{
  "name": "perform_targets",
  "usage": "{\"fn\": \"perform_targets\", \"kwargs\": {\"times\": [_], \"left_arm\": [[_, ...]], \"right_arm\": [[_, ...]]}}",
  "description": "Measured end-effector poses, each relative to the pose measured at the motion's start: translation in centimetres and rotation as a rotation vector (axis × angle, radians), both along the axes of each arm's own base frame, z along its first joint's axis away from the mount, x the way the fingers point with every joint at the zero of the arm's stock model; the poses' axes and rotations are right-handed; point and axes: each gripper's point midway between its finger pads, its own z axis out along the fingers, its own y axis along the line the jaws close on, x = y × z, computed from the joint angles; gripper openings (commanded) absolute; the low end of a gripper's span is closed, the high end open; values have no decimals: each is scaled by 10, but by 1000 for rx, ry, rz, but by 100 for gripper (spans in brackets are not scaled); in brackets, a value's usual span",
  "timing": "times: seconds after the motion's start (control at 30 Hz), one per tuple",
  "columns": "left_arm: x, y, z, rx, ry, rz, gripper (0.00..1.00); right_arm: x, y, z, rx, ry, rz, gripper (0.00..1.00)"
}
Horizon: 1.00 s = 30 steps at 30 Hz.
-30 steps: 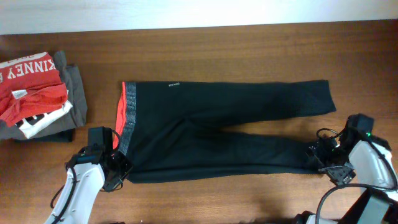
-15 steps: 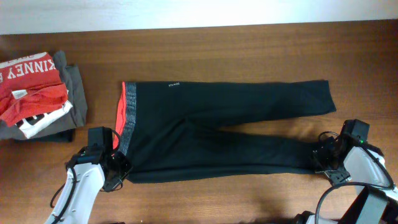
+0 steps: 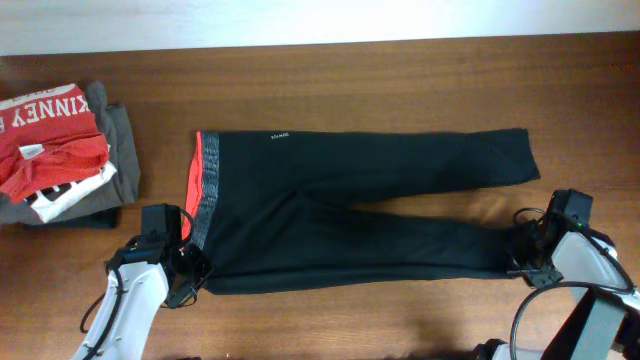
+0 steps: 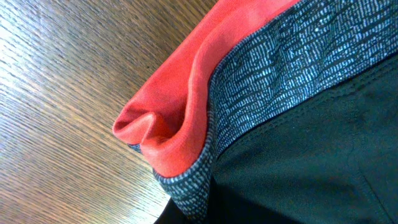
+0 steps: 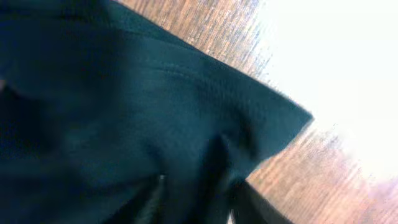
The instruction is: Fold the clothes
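Note:
Next, my left gripper lifts the waistband's near corner, carries it outward and lowers it to release at the waistband's far corner (image 3: pixel 207 139), halving the pants (image 3: pixel 370 210).
The black pants (image 3: pixel 370 210) lie flat across the wooden table, with the grey waistband (image 3: pixel 207 190) and its red-orange trim at the left and the two legs running right. My left gripper (image 3: pixel 195 265) is shut on the near corner of the waistband. In the left wrist view the red trim (image 4: pixel 180 124) and grey band (image 4: pixel 298 56) bunch up at that grip. My right gripper (image 3: pixel 518 255) sits on the cuff of the near leg. In the right wrist view black fabric (image 5: pixel 124 93) puckers between its fingers (image 5: pixel 261 205), pinched near the hem corner (image 5: pixel 292 115).
A red T-shirt with white lettering (image 3: pixel 50 140) lies on folded grey garments (image 3: pixel 122 150) at the table's left end. Bare wood (image 3: pixel 400 90) runs behind the pants up to the table's far edge, where a white strip (image 3: pixel 300 20) begins.
My right gripper has slid left onto the near leg's cuff and its jaws have closed from wide open onto the fabric. The left gripper has stayed put on the waistband.

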Motion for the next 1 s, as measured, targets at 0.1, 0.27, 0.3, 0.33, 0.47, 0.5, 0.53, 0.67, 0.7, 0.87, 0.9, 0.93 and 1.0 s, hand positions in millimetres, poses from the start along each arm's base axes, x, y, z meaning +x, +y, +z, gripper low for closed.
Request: {"fn": "perform_targets", "kwargs": {"times": [0.1, 0.27, 0.3, 0.33, 0.47, 0.5, 0.53, 0.67, 0.7, 0.87, 0.9, 0.93, 1.0], "left_arm": [[0, 0, 0, 0, 1, 0, 0], [-3, 0, 0, 2, 14, -33, 0], [-7, -1, 0, 1, 29, -43, 0], [-10, -1, 0, -1, 44, -51, 0], [-18, -2, 13, -3, 92, -76, 0], [-18, -1, 18, 0, 93, -80, 0], [-18, 0, 24, 7, 89, -83, 0], [-21, 3, 50, 35, 45, -85, 0], [-23, 4, 55, 40, 26, -84, 0], [-19, 5, 80, 65, -118, -80, 0], [-13, 5, 85, 71, -163, -79, 0], [-6, 6, 90, 78, -211, -78, 0], [14, 8, 101, 93, -314, -75, 0]], "right_arm": [[2, 0, 0, 3, 2, 1, 4], [-5, 2, 1, 21, 31, -5, 4], [-11, 3, 1, 32, 50, -13, 4], [-15, 3, 1, 40, 64, -21, 4], [-37, 1, 10, 93, 140, -79, 4], [-40, -3, 15, 100, 147, -97, 4], [-41, -6, 20, 106, 150, -109, 4], [-44, -23, 45, 112, 131, -156, 4], [-45, -26, 51, 113, 121, -162, 4], [-33, -31, 78, 101, 35, -117, 4], [-29, -30, 83, 99, 17, -96, 4], [-24, -30, 89, 94, -2, -76, 4], [-14, -29, 99, 86, -27, -35, 4]]}}
